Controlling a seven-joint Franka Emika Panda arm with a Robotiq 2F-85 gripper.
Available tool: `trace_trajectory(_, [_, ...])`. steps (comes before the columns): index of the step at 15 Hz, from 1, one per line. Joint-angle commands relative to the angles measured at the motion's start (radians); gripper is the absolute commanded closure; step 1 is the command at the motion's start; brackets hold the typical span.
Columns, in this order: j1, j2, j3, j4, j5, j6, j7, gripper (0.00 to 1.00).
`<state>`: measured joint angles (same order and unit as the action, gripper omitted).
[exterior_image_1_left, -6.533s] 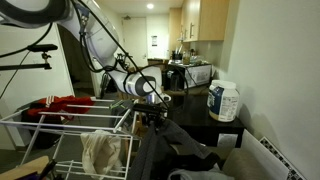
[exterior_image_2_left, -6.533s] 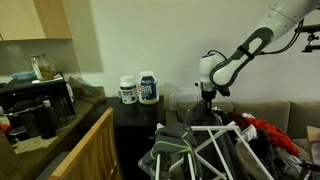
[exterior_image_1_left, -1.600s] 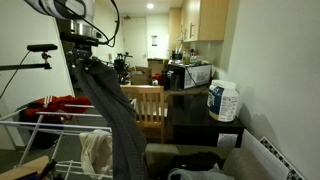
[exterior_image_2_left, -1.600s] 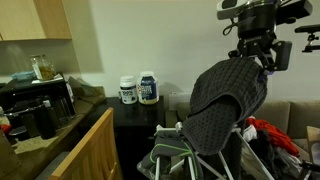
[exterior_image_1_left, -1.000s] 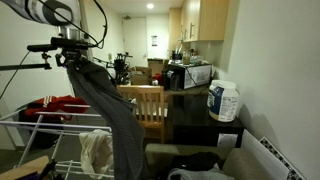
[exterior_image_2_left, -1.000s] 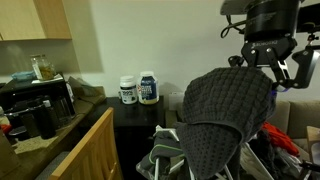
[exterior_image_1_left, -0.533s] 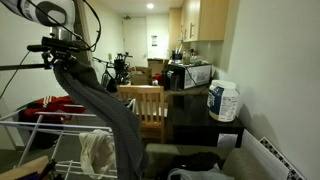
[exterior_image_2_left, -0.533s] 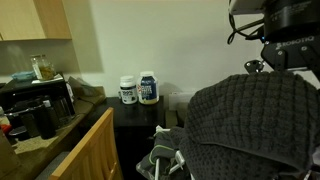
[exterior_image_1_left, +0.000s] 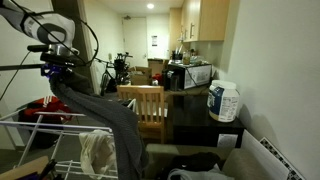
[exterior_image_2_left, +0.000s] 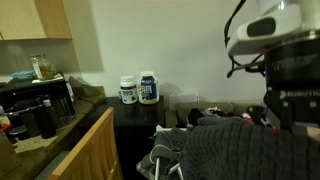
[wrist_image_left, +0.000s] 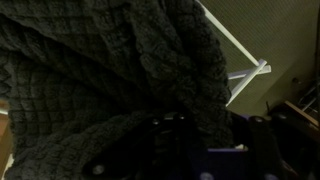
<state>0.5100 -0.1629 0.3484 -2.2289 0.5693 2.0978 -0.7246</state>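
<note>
I will next move my gripper down slightly over the end of the rack by the red clothes (exterior_image_1_left: 58, 106) and then let go of the garment, because its length already trails across the bars.
My gripper (exterior_image_1_left: 60, 74) is shut on a dark grey knitted garment (exterior_image_1_left: 112, 118), which trails from the fingers down and across the white drying rack (exterior_image_1_left: 38, 124). In an exterior view the gripper (exterior_image_2_left: 274, 116) looms large at the right, with the garment (exterior_image_2_left: 245, 150) spread wide below it over the rack (exterior_image_2_left: 163, 160). The garment (wrist_image_left: 100, 70) fills most of the wrist view and bunches between the dark fingers of the gripper (wrist_image_left: 215, 135). White rack bars (wrist_image_left: 240, 58) show past its edge.
Red clothes (exterior_image_1_left: 55, 103) and a cream cloth (exterior_image_1_left: 100, 150) hang on the rack. A wooden chair (exterior_image_1_left: 146, 105) stands behind it. White jugs (exterior_image_1_left: 223, 101) (exterior_image_2_left: 140, 88) sit on a black side table. A coffee maker (exterior_image_2_left: 40, 105) is on the counter.
The gripper has gone up and sideways over the rack, carrying the garment with it. The garment now hangs higher and trails down across the rack.
</note>
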Motion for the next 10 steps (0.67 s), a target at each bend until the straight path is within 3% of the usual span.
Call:
trace_trajectory(1, [-0.009, 0.035, 0.026, 0.002, 0.002, 0.025, -0.001, 0.78])
trace_trajectory(10, [-0.011, 0.056, 0.026, 0.014, 0.004, 0.035, -0.001, 0.78])
